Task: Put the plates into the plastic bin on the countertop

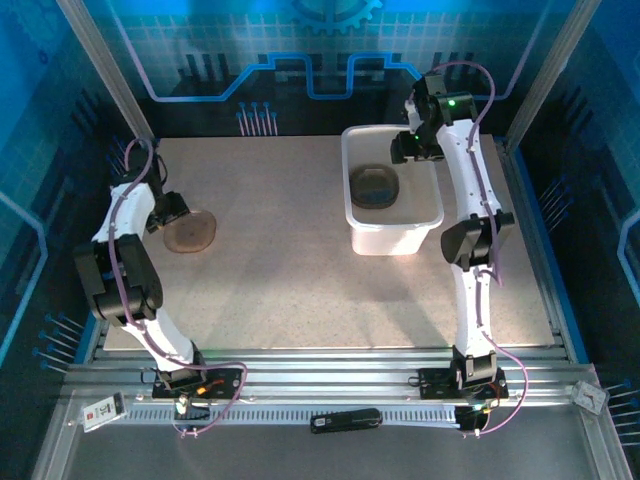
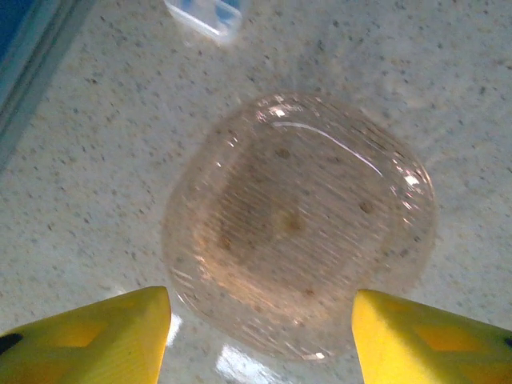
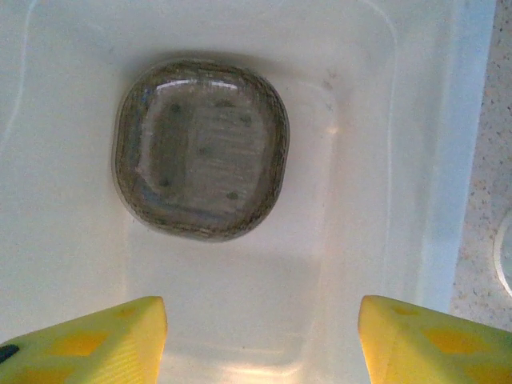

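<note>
The plate lies flat below my left gripper's open fingers. I should next lower and tilt my left gripper onto the translucent brown plate's rim facing the blue side (image 1: 168, 237) (image 2: 178, 268).
A translucent brown plate (image 1: 190, 232) lies flat on the beige countertop (image 1: 280, 270) at the left; in the left wrist view this plate (image 2: 300, 224) sits just ahead of my open left gripper (image 2: 260, 336), whose yellow fingers straddle its near edge without touching. The white plastic bin (image 1: 420, 215) stands at the right rear with a dark stack of plates (image 1: 375, 186) on its floor. My right gripper (image 3: 260, 340) hangs open over the bin (image 3: 424, 160), the plate stack (image 3: 200, 148) lying beyond its fingertips.
A small clear-and-blue object (image 2: 204, 18) lies on the counter beyond the loose plate. Blue walls and metal rails frame the surface. A black tool (image 1: 345, 421) rests on the front rail.
</note>
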Tool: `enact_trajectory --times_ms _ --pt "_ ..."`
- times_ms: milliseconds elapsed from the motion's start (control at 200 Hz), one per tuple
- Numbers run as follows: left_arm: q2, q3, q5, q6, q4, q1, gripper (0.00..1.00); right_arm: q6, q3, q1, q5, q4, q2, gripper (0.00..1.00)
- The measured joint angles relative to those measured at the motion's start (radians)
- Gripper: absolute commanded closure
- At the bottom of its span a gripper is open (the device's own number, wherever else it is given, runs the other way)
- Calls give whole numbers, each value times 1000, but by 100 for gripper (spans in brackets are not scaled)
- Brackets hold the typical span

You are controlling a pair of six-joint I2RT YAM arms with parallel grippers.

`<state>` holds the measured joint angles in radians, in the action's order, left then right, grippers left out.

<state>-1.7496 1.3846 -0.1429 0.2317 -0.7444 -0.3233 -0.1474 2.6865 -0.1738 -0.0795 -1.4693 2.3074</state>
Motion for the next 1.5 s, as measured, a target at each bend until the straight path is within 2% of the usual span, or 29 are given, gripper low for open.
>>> enact_trajectory --times_ms 140,375,615,890,1171,1286,1496 --pt "-55 0 1 -51 42 -37 37 13 -128 -2 -17 23 -103 34" --pt "-159 0 35 -136 101 -74 37 26 -535 -16 -22 182 -358 34" --pt "-223 23 114 -222 140 -98 39 25 -722 -18 -5 295 -423 34" --pt "-290 51 185 -285 141 -106 42 25 -757 -18 5 343 -427 34" --pt "-304 55 206 -291 140 -107 45 25 -760 -18 9 365 -431 34" --pt "-304 54 211 -290 137 -106 51 24 -771 -18 10 375 -432 34" --pt "-303 47 209 -285 133 -98 69 25 -774 -18 21 391 -432 34"
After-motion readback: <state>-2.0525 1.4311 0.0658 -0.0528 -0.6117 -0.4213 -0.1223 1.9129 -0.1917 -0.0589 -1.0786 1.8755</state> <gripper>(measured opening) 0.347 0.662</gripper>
